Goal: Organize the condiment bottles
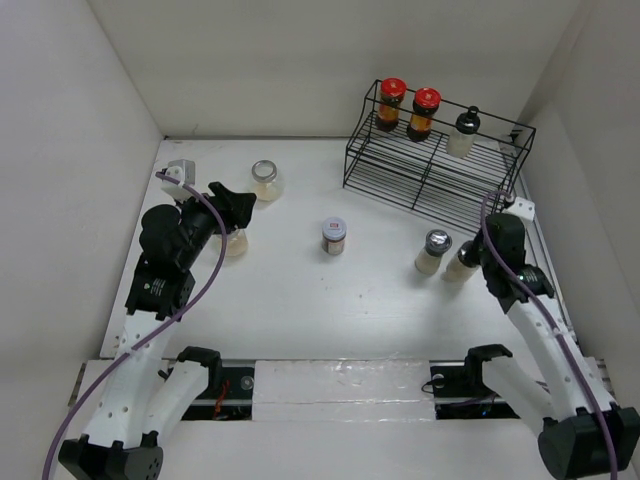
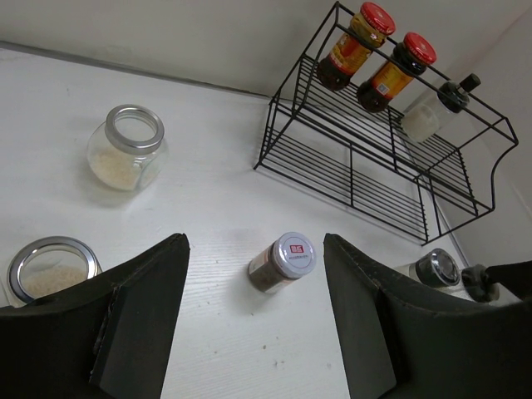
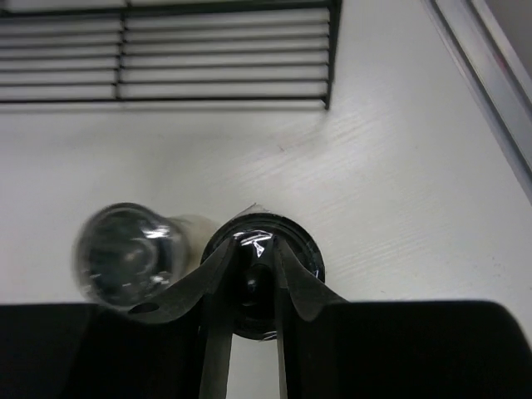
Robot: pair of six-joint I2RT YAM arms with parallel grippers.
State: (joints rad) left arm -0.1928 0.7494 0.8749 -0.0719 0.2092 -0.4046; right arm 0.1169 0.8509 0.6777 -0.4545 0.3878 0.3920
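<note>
Next, my right gripper lifts, carries the black-capped shaker outward and lowers it at the top shelf's end (image 1: 497, 158) beside the pale shaker, since that end is empty.
Two dark bottles with red lids (image 1: 391, 104) (image 1: 424, 112) and a pale shaker with a black cap (image 1: 463, 132) stand on the top shelf of the black wire rack (image 1: 430, 170). My right gripper (image 1: 473, 258) (image 3: 252, 253) is shut on the top of a black-capped shaker (image 3: 264, 278) standing on the table, beside a silver-capped shaker (image 1: 432, 250) (image 3: 125, 253). My left gripper (image 1: 235, 212) (image 2: 253, 245) is open and empty, above a clear glass jar (image 1: 236, 243) (image 2: 50, 268). A second clear jar (image 1: 266, 180) (image 2: 126, 147) and a brown jar with a white lid (image 1: 334, 236) (image 2: 283, 262) stand apart.
The rack's lower shelf (image 2: 374, 179) holds nothing. White walls close in the table on the left, back and right. A metal rail (image 3: 490, 75) runs along the right edge next to my right arm.
</note>
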